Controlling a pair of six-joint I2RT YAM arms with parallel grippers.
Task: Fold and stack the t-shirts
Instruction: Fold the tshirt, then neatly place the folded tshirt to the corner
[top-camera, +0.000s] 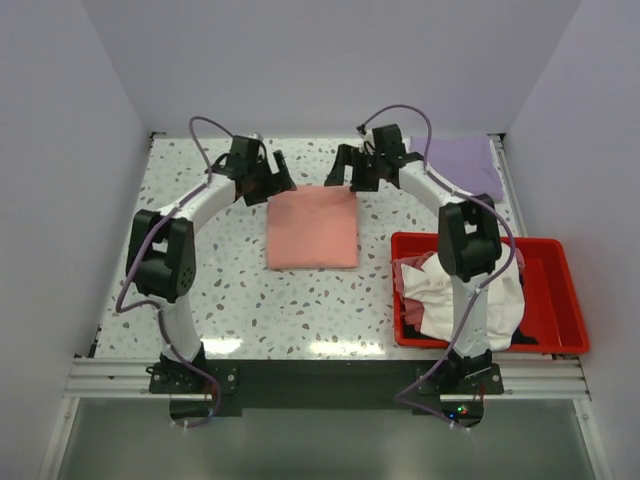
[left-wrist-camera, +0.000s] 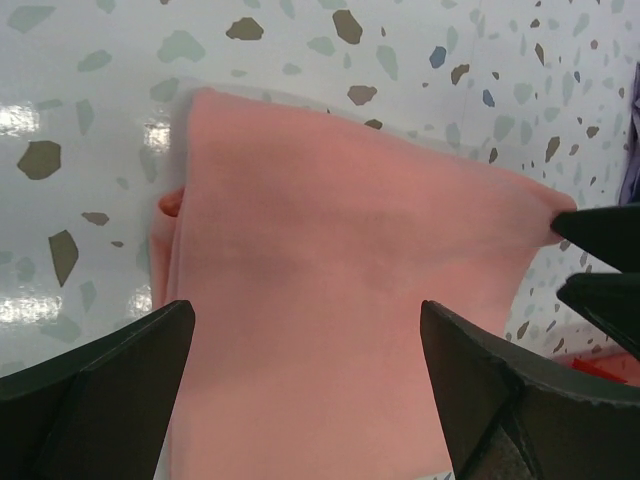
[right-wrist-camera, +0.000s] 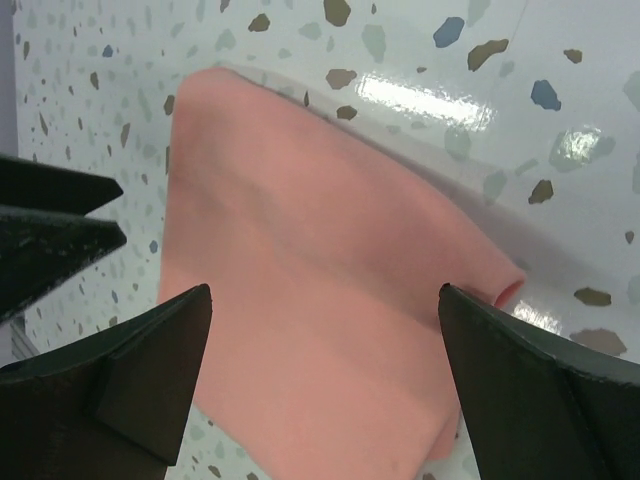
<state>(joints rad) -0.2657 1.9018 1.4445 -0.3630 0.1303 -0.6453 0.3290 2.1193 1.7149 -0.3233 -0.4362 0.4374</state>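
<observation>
Next, my right gripper comes back and down astride the t-shirt's edge by the red bin (right-wrist-camera: 449, 410), which lies there with bare table on one side and the rest of the t-shirt on the other.
A salmon-pink t-shirt (top-camera: 312, 227) lies folded into a flat rectangle in the middle of the table; it fills much of the left wrist view (left-wrist-camera: 340, 300) and the right wrist view (right-wrist-camera: 320, 300). My left gripper (top-camera: 277, 177) hovers open over its far left corner, nothing between the fingers. Over the far right corner my right gripper (top-camera: 347, 172) is open and empty too. A lavender t-shirt (top-camera: 462, 165) lies folded at the far right. Cream-white t-shirts (top-camera: 470, 290) are heaped in the red bin, with a bit of black cloth (top-camera: 527, 340) under them.
The red plastic bin (top-camera: 558, 290) stands at the near right, partly behind my right arm. White walls close in the speckled table (top-camera: 200, 300) on three sides. A metal rail runs along the near edge.
</observation>
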